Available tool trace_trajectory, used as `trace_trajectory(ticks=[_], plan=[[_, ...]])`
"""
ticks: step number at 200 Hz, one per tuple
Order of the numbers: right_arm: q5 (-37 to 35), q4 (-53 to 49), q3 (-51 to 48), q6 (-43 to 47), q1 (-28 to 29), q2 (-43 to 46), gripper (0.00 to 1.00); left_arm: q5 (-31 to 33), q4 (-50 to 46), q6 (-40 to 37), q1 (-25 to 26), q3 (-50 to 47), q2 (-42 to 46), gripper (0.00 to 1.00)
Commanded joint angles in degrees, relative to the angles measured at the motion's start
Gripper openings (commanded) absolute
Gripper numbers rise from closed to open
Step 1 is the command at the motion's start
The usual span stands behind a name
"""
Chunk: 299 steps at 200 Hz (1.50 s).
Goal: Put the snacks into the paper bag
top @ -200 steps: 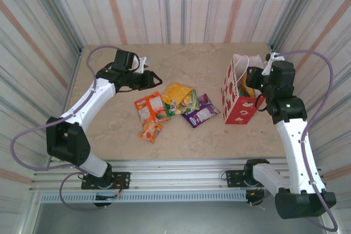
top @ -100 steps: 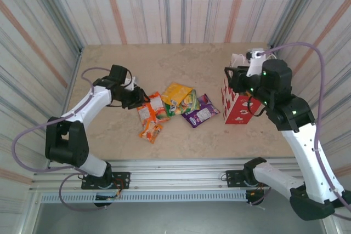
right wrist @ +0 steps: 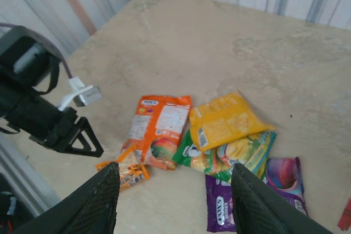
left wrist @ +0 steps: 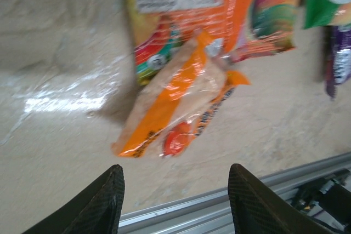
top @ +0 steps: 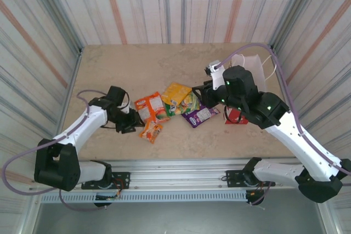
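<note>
The small orange packet's edge facing my left gripper's open fingers lies clear of the large orange packet, so next I should move those fingers down onto that edge.
Several snacks lie in a loose pile mid-table: a large orange packet, a yellow one over a green one, a purple one and a small orange packet. My left gripper is open, low over the table just left of the small orange packet, touching nothing. My right gripper is open above the pile's right side, looking down on the yellow packet and purple packet. The paper bag stands at the right, mostly hidden behind my right arm.
An aluminium rail runs along the near table edge, close to the small orange packet. Striped walls close in the table on three sides. Bare tabletop lies behind the pile.
My right arm has swung left from the bag to above the snack pile. My left gripper has dropped toward the near edge, beside the small orange packet.
</note>
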<state>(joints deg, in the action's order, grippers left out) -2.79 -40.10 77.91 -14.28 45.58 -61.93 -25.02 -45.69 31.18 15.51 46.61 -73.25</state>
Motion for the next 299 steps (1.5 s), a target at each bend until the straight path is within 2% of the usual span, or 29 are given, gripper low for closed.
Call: trace_trajectory(ticks=[1,58,122,138,164,188,228,252,299], plan=[[-0.2,2.9,-0.9,1.6,1.6,-0.7,0.55,4.2,-1.6,1.2,0.1,-1.8,0.9,0.56],[0.5,5.2,-2.1,2.4,3.6,-1.1,0.55,0.6,6.7,1.1,0.1,-5.0,-5.3,0.54],[1.2,6.0,-2.5,2.7,3.7,-1.2,0.55,-4.7,13.9,2.7,2.0,-8.2,-8.8,0.47],[1.4,6.5,-2.8,2.7,3.7,-1.1,0.54,-4.8,15.4,3.1,2.1,-9.3,-9.0,0.41],[1.7,6.7,-3.2,2.8,3.7,-0.5,0.54,-5.0,16.1,3.1,2.6,-9.3,-9.0,0.22],[1.4,7.0,-4.1,2.7,3.7,-0.3,0.55,-4.9,16.2,3.5,3.6,-8.5,-5.9,0.11],[2.8,6.4,-3.4,1.7,3.3,-0.8,0.56,-6.0,17.0,3.5,4.3,-5.6,2.4,0.0],[3.9,7.0,-3.5,-0.4,1.9,-0.7,0.56,-6.8,17.0,3.3,4.4,-2.3,7.0,0.0],[11.1,11.5,-5.5,-4.1,-0.9,0.1,0.57,-9.7,22.4,2.1,4.4,3.8,13.0,0.0]])
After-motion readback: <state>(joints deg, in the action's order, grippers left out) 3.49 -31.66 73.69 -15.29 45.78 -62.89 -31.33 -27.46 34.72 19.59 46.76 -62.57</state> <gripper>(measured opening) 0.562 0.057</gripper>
